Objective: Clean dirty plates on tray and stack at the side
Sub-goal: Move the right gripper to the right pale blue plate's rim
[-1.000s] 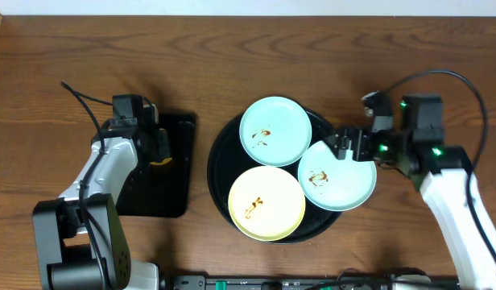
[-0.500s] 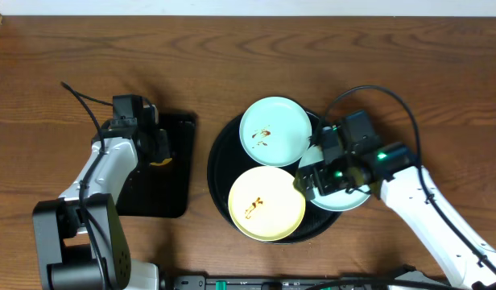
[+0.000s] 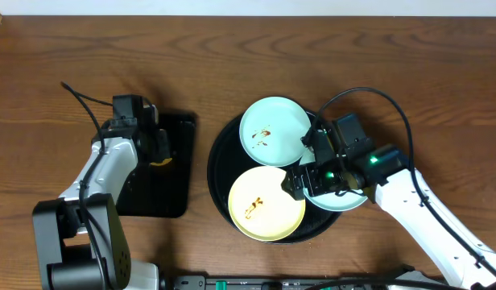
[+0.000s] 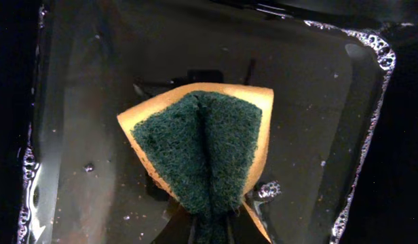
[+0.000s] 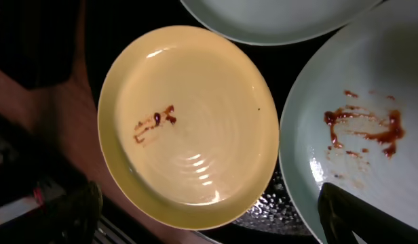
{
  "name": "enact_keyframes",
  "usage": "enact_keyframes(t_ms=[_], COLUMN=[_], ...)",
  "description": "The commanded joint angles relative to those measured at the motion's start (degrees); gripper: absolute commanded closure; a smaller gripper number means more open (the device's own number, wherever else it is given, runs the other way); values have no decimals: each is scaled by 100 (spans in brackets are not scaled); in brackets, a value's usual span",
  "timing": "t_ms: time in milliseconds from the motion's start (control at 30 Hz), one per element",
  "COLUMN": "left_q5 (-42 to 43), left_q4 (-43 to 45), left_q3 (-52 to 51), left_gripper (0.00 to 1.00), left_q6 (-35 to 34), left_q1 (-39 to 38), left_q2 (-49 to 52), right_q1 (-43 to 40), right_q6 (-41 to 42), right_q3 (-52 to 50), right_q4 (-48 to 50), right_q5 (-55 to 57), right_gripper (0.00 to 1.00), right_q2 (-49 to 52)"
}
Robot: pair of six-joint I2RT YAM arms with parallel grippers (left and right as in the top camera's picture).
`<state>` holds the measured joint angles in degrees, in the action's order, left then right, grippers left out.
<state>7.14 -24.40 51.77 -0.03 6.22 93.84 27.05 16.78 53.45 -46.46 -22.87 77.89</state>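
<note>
My right gripper is above the yellow plate's rim beside the wet gap. It should next lower its open fingers on both sides of that rim, where the bare tray leaves room for the fingers.
The round black tray (image 3: 220, 161) holds three smeared plates: a pale blue plate (image 3: 274, 131) at the back, a pale yellow plate (image 3: 266, 203) at the front, and a second pale blue plate (image 3: 349, 199) at the right, partly under my right arm. My right gripper (image 3: 306, 176) hovers open between the yellow plate (image 5: 188, 125) and the right blue plate (image 5: 372, 135). One finger lies over that blue plate's rim. My left gripper (image 3: 155, 153) is shut on a folded yellow-and-green sponge (image 4: 202, 149).
The sponge hangs over a smaller rectangular black tray (image 3: 171, 193) with soapy water (image 4: 317, 102) at the left. Bare wooden table (image 3: 409, 80) lies right of the round tray. A black rail runs along the front edge.
My right arm has swung left from the tray's right edge to over the right blue plate, toward the yellow plate. The left arm and sponge have not moved.
</note>
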Motion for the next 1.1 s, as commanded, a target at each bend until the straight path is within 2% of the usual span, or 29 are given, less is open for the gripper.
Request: enact_keyframes(t_ms=[0,67,100,167,400,567,667,700,800,1067], left_q5=[-33,-35,-35,-33,-35,-33,-33,-33,-33,-31], left_q4=[-13,-15,-17,-17,-28,-52,-50,-50,-59,-61], left_q3=[149,149,149,149,149,149,149,149,149,149], left_gripper=[93,93,93,93,93,93,93,92,93,93], left_q6=[-31,-31,-31,-31,-31,-31,-31,-31,-31,-35], left_q1=[-20,-20,-20,-20,-20,-20,-20,-20,-20,-20], left_q2=[-63,-63,-63,-63,-63,-63,-63,-63,-63,-63], right_q1=[210,348,417,575,927,916,791,739,551,442], right_q6=[656,863,925,1036,1709,2588,2992,2992,2887,1768], right_q3=[-459,-765,-861,-949,-977,-1095,-1104,-1104,-1104,-1104], right_q4=[151,308,343,308,175,74,-74,-59,15,291], right_q5=[-48,-48,-31,122,481,807,844,791,693,763], right_gripper=[1,1,8,13,14,33,30,26,33,29], right_q2=[87,92,87,87,87,87,87,87,87,356])
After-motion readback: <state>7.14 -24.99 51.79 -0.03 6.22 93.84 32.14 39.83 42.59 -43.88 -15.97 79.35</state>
